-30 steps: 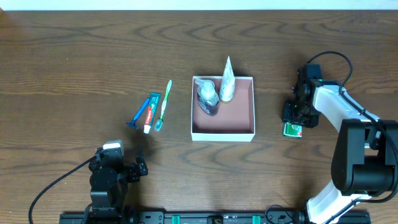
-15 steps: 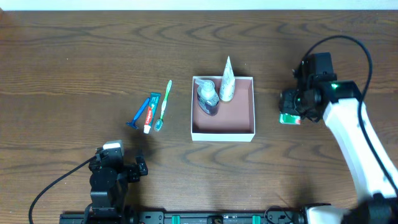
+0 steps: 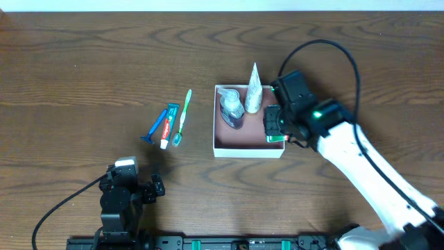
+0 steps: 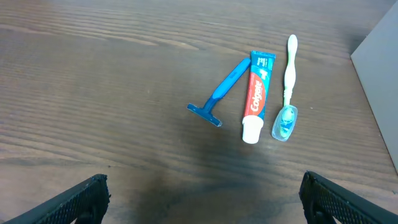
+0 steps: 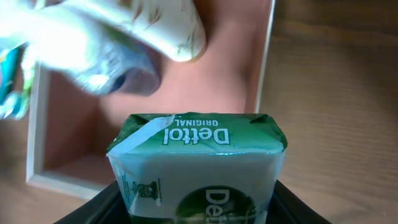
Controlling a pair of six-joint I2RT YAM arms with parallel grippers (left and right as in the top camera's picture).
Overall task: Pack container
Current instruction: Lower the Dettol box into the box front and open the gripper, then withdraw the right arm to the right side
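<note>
The soap bar should next move off the container's side toward the bottle and go down into the container with my right gripper, because the container's near pink bottom (image 3: 255, 137) (image 5: 179, 101) is empty.
The container (image 3: 249, 147) is a square white-walled box with a pink inside, at the table's middle; it also shows in the right wrist view (image 5: 236, 62). A white tube (image 3: 253, 88) and a clear bottle (image 3: 232, 109) stand in its far left part. My right gripper (image 3: 275, 126) is shut on a green Dettol soap bar (image 5: 199, 168) and holds it over the container's right side. My left gripper (image 4: 199, 199) is open and empty near the front edge, short of a blue razor (image 4: 221, 92), a toothpaste tube (image 4: 256, 93) and a green toothbrush (image 4: 287, 81).
The razor (image 3: 153, 127), toothpaste (image 3: 168, 123) and toothbrush (image 3: 183, 114) lie side by side on the wooden table left of the container. The right arm's cable loops over the table to the right.
My right gripper has lifted the soap bar from the table at the right and carried it left, to above the container's right side. The left arm has not moved.
</note>
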